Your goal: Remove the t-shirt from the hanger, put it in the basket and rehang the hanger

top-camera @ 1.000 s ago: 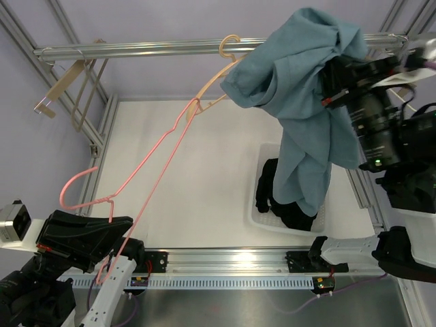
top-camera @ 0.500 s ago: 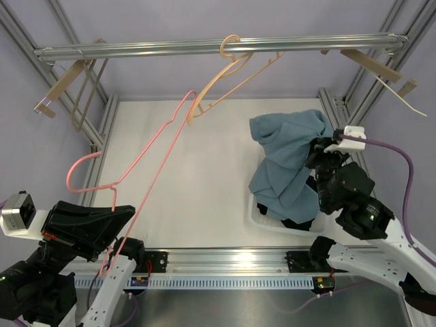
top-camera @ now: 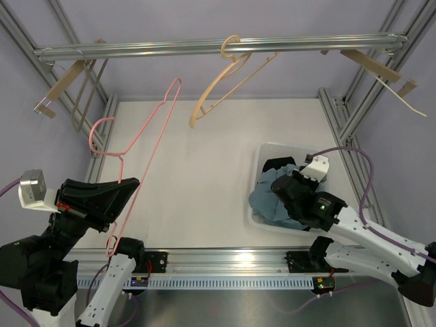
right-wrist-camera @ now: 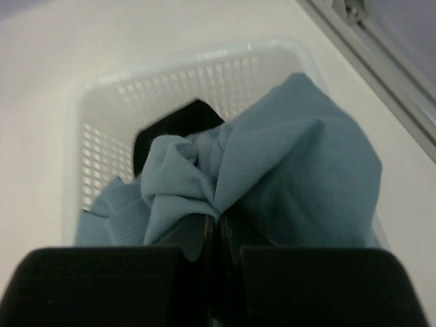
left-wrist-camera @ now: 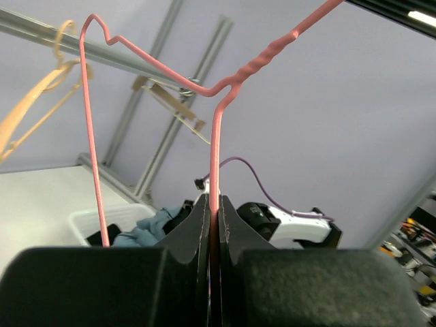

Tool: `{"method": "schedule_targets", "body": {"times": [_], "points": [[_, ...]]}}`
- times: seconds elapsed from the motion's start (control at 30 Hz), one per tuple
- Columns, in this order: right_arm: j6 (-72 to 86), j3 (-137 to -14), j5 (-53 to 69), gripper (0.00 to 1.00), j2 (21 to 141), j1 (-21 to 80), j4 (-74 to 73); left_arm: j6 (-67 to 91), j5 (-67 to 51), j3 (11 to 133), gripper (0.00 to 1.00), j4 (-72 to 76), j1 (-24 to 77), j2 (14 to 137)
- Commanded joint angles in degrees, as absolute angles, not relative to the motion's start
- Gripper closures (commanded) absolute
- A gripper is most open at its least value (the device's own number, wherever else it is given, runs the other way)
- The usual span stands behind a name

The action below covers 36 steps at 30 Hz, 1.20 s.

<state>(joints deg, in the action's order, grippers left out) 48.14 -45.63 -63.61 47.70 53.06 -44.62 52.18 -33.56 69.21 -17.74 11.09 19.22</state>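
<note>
The pink hanger is already bare, so my right gripper needs to go down slightly into the white basket next. Then it needs to let go of the fold onto the bunched shirt (top-camera: 278, 197) (right-wrist-camera: 216, 201).
The blue t-shirt (top-camera: 269, 201) lies bunched in the white basket (top-camera: 272, 151) at the right, off the hanger; the right wrist view shows it (right-wrist-camera: 286, 163) over the basket's lattice wall (right-wrist-camera: 116, 136). My right gripper (top-camera: 289, 194) is down in the basket, shut on a fold of the shirt (right-wrist-camera: 218, 219). The bare pink wire hanger (top-camera: 146, 146) is held up over the table's left side. My left gripper (top-camera: 119, 193) is shut on its wire (left-wrist-camera: 214, 177).
A tan wooden hanger (top-camera: 228, 75) hangs from the metal rail (top-camera: 136, 49) at the top. More wooden hangers hang at the left (top-camera: 65, 82) and right (top-camera: 381, 71) corners. A dark garment (top-camera: 279, 165) lies in the basket under the shirt.
My right gripper has come down from near the rail into the basket, taking the blue shirt with it. My left gripper has moved the pink hanger toward the rail.
</note>
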Motion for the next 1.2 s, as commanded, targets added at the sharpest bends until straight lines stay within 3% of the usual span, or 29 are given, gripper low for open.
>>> {"method": "schedule_targets", "body": {"times": [0.0,0.2,0.37,0.6,0.7,0.73,0.87,1.17], "points": [[56.88,-39.83,-58.81,1.00,51.31,50.55,-37.91,46.59,-29.27,69.70,1.00,-20.83,11.25,21.79],[51.68,-31.47,-45.72,1.00,57.73,41.07,-21.81,44.48,-26.20,66.97,1.00,-22.15,11.25,22.59],[52.21,-29.61,-37.19,0.98,57.75,40.08,-16.79,43.07,-22.77,66.79,1.00,-23.02,11.25,23.55],[50.89,-30.85,-34.28,0.73,54.68,39.99,-19.49,40.26,-16.44,66.18,1.00,-24.87,11.25,26.71],[48.88,-32.43,-34.98,0.41,49.16,39.99,-26.70,38.50,-15.91,68.46,1.00,-25.66,11.25,30.66],[46.95,-33.91,-35.68,0.22,47.22,40.08,-30.46,38.41,-16.69,70.12,1.00,-25.66,11.25,31.89],[42.11,-39.45,-35.78,0.01,36.93,40.08,-37.61,36.92,-18.80,73.21,1.00,-25.05,11.34,38.48],[34.90,-49.48,-29.62,0.00,24.01,39.99,-39.38,39.29,-24.17,80.66,1.00,-19.34,11.25,54.29]]}}
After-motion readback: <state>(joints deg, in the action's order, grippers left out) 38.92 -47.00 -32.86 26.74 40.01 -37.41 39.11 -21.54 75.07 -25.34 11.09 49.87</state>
